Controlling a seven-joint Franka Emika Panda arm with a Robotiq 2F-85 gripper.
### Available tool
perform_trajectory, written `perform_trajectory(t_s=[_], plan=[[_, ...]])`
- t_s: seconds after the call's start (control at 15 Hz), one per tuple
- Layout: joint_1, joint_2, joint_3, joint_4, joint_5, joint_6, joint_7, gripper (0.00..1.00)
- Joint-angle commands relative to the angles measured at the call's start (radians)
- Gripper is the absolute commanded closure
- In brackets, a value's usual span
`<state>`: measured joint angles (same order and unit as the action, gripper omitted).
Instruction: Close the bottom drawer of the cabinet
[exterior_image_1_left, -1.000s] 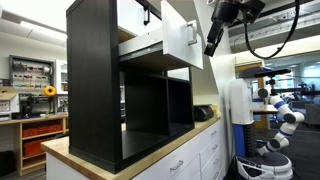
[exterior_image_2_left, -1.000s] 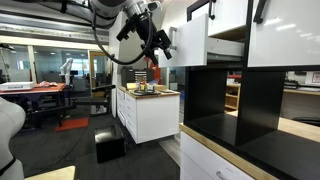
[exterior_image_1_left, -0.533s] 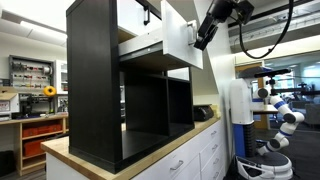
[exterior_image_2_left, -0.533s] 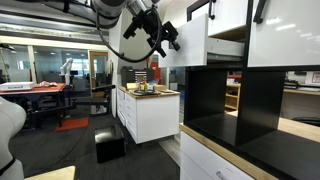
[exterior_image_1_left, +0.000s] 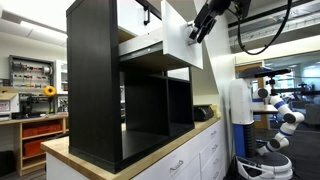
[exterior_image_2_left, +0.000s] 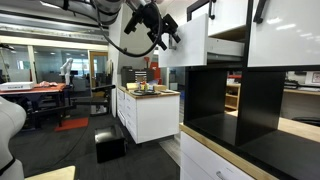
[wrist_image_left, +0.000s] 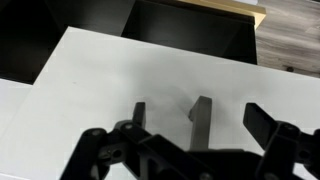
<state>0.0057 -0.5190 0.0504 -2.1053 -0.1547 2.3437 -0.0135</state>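
Note:
My gripper rises along the white drawer front toward the handle's upper part (exterior_image_1_left: 194, 31) (wrist_image_left: 200, 137) next, then closes there.
The cabinet (exterior_image_1_left: 95, 90) is a tall black unit on a wooden countertop; it also shows in an exterior view (exterior_image_2_left: 240, 100). Its bottom drawer (exterior_image_1_left: 178, 42) stands pulled out, white front facing the arm, pale side visible. It shows in an exterior view (exterior_image_2_left: 188, 45) too. My gripper (exterior_image_1_left: 197, 32) is right at the drawer front, at its upper part, also in an exterior view (exterior_image_2_left: 170, 32). In the wrist view the gripper (wrist_image_left: 200, 135) is open, its two fingers straddling the small dark handle (wrist_image_left: 200, 108) on the white front (wrist_image_left: 100, 80). I cannot tell whether it touches.
Open black cubbies (exterior_image_1_left: 155, 105) lie under the drawer. White base cabinets (exterior_image_1_left: 195, 160) carry the countertop. A white island (exterior_image_2_left: 150, 112) with small objects stands behind the arm. A white robot (exterior_image_1_left: 280, 120) stands at the side. Another white drawer front (exterior_image_2_left: 285, 35) sits beside.
The gripper has moved up and in toward the drawer front, from beside its edge to right at its upper part. The drawer has not visibly moved.

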Motion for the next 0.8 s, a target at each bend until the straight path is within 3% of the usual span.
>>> perform_trajectory(t_s=[0.0,0.13,0.2,0.27,0.73], plan=[[0.001,-0.003,0.021,0.035,0.015,-0.023,0.039,0.00],[0.002,-0.002,0.031,0.041,0.017,-0.032,0.055,0.00],[0.004,-0.002,0.034,0.045,0.019,-0.034,0.061,0.08],[0.004,-0.004,0.044,0.048,0.015,-0.037,0.069,0.28],[-0.002,-0.019,0.079,0.101,0.002,-0.105,0.119,0.73]])
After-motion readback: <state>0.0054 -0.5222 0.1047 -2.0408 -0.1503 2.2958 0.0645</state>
